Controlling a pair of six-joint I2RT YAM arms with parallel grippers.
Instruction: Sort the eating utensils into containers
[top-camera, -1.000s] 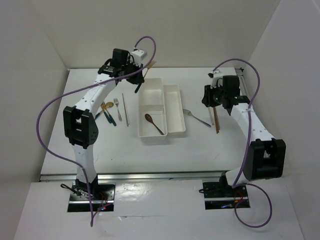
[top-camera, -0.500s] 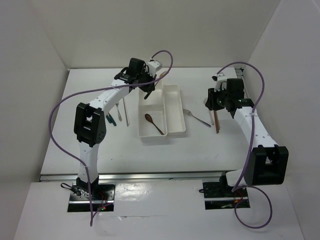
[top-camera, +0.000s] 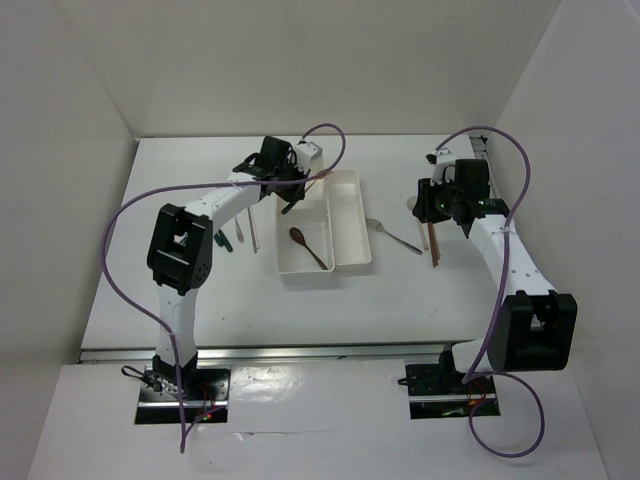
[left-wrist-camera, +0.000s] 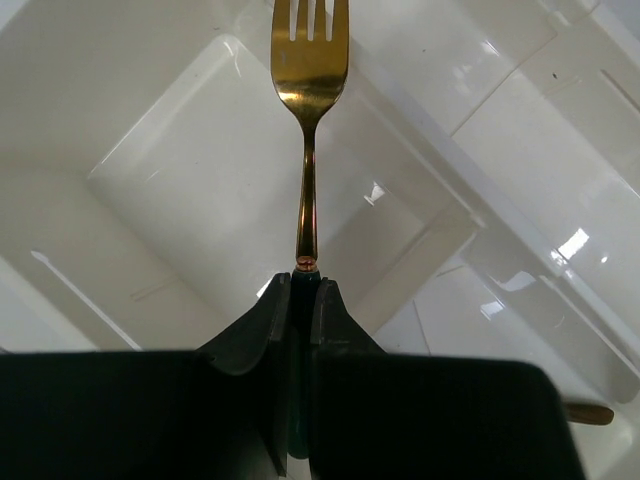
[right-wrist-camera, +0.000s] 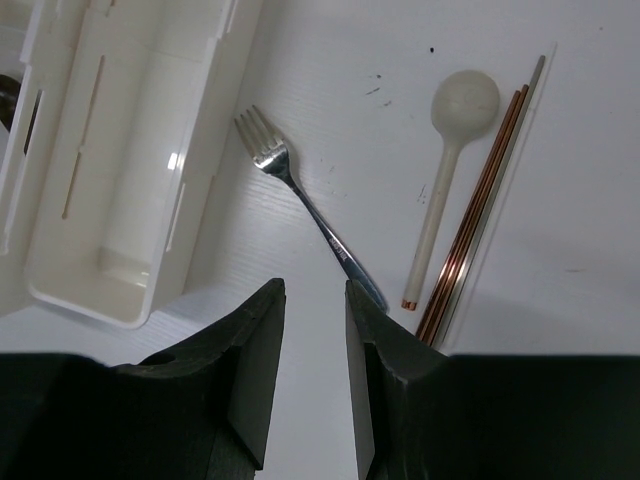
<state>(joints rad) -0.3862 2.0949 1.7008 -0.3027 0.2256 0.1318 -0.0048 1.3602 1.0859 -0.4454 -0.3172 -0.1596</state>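
Note:
My left gripper holds the gold fork. Next it should go up over the wide white tray's far section (top-camera: 309, 190) (left-wrist-camera: 268, 188), down toward the section's empty bottom, then release it.
My left gripper (top-camera: 291, 187) (left-wrist-camera: 303, 285) is shut on the dark green handle of a gold fork (left-wrist-camera: 308, 90). It holds the fork tines-forward over the far compartment of the wide white tray (top-camera: 300, 268) (left-wrist-camera: 190, 190). A brown spoon (top-camera: 308, 247) lies in the tray's near compartment. The long narrow tray (top-camera: 350, 225) (right-wrist-camera: 120, 180) stands against its right side. My right gripper (top-camera: 432, 208) (right-wrist-camera: 315, 295) is open and empty, well above the table by the handle end of a silver fork (right-wrist-camera: 300, 195) (top-camera: 393, 236).
A white spoon (right-wrist-camera: 452, 150) and copper-brown chopsticks (right-wrist-camera: 475, 210) (top-camera: 432, 245) lie right of the silver fork. Left of the trays lie green-handled utensils (top-camera: 225, 238) and silver chopsticks (top-camera: 252, 230), partly hidden by my left arm. White walls enclose the table.
My left gripper has carried the gold fork rightward and lower, from the tray's far left corner to over its far compartment. My right gripper shifted slightly right, then stayed.

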